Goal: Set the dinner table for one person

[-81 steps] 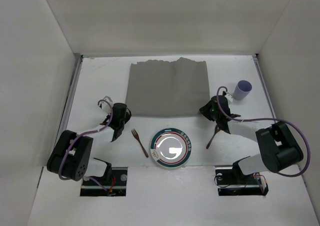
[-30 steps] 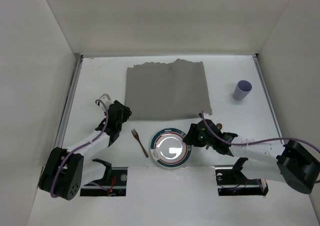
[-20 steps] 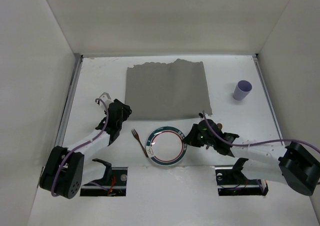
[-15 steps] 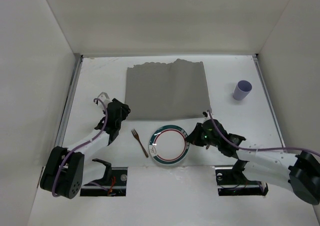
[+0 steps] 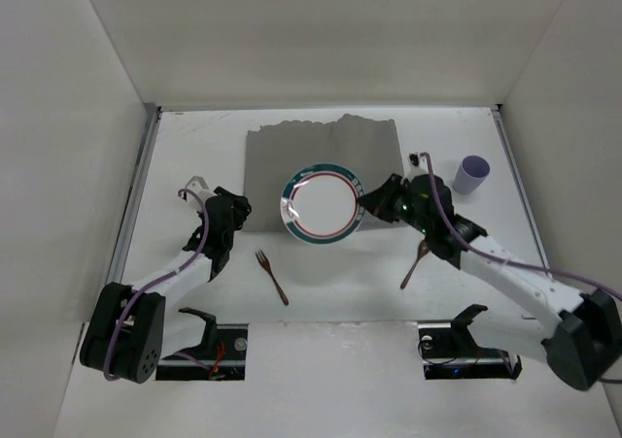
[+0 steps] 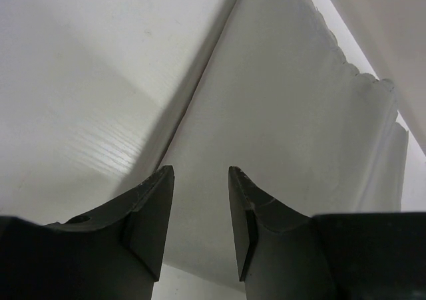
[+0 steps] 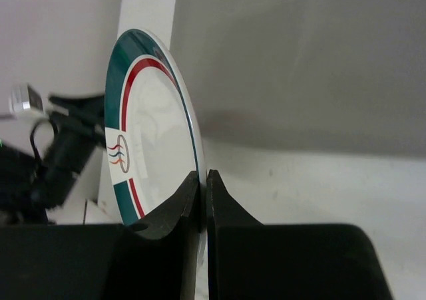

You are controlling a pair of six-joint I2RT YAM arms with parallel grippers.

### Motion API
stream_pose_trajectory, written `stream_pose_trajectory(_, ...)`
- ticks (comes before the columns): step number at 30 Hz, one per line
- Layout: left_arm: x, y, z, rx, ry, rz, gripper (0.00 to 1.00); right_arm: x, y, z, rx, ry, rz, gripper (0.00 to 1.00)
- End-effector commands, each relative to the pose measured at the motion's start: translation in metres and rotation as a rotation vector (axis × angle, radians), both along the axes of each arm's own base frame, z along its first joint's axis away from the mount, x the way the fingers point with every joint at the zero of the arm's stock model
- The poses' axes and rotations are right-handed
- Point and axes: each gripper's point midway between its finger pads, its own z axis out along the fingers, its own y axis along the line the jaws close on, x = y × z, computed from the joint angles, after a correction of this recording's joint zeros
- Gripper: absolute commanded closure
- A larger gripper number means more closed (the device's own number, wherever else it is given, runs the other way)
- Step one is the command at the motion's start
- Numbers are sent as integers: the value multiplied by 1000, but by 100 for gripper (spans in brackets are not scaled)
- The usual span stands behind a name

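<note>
The plate (image 5: 319, 205) in my right gripper needs to go outward next and down onto the cloth's middle (image 5: 326, 154). My right gripper should then release the plate's rim.
A white plate (image 5: 319, 205) with a green and red rim hangs tilted over the front edge of the grey cloth (image 5: 321, 151), which lies on the white dinner table (image 5: 194, 147). My right gripper (image 5: 370, 208) is shut on the plate's right rim. In the right wrist view the fingertips (image 7: 203, 177) pinch the edge of the plate (image 7: 150, 147). Beside the cloth's front left corner my left gripper (image 5: 231, 215) stands open. Its jaws (image 6: 200, 173) hold nothing, and the cloth (image 6: 286, 140) lies ahead of them.
A brown fork (image 5: 271, 275) lies near the front, left of centre. To the right of it a brown spoon (image 5: 416, 263) lies under my right arm. At the back right stands a purple cup (image 5: 472, 175). White walls enclose the table.
My right gripper shut on the plate's rim, then lifted it from near the front edge to above the cloth's front edge. Most of the spoon now shows again. My left gripper shifted slightly left.
</note>
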Motion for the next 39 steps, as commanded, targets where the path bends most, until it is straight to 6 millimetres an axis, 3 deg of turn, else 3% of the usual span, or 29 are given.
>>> stream_pose_trajectory(1, 4, -3, 2, -3, -42, -9, 64, 66, 10, 54, 105, -158, -75, 94)
stream_pose_trajectory(4, 0, -1, -3, 4, -33, -9, 63, 122, 15, 50, 113, -148, -127, 93)
stream_pose_trajectory(7, -2, 2, -2, 4, -41, -6, 63, 171, 15, 23, 102, -75, -177, 94)
stream_pose_trajectory(10, -3, 0, 2, -1, -52, -15, 63, 202, 13, -9, 77, -5, -208, 94)
stream_pose_trajectory(13, -3, -1, 0, 1, -48, -17, 63, 217, 10, -37, 48, 58, -225, 94)
stream_pose_trajectory(18, 0, -7, -4, -8, -38, -35, 63, 218, 11, -77, -23, 135, -221, 93)
stream_pose_trajectory(23, 1, -9, -8, -12, -30, -36, 63, 201, 2, -117, -112, 247, -227, 92)
stream_pose_trajectory(30, 2, -13, -11, -5, -21, -40, 63, 176, -11, -132, -182, 273, -242, 90)
stream_pose_trajectory(35, 2, -15, -12, -6, -19, -47, 63, 169, -22, -141, -237, 287, -258, 87)
stream_pose_trajectory(39, 2, -12, -10, -3, -26, -33, 63, 158, -15, -145, -280, 282, -220, 70)
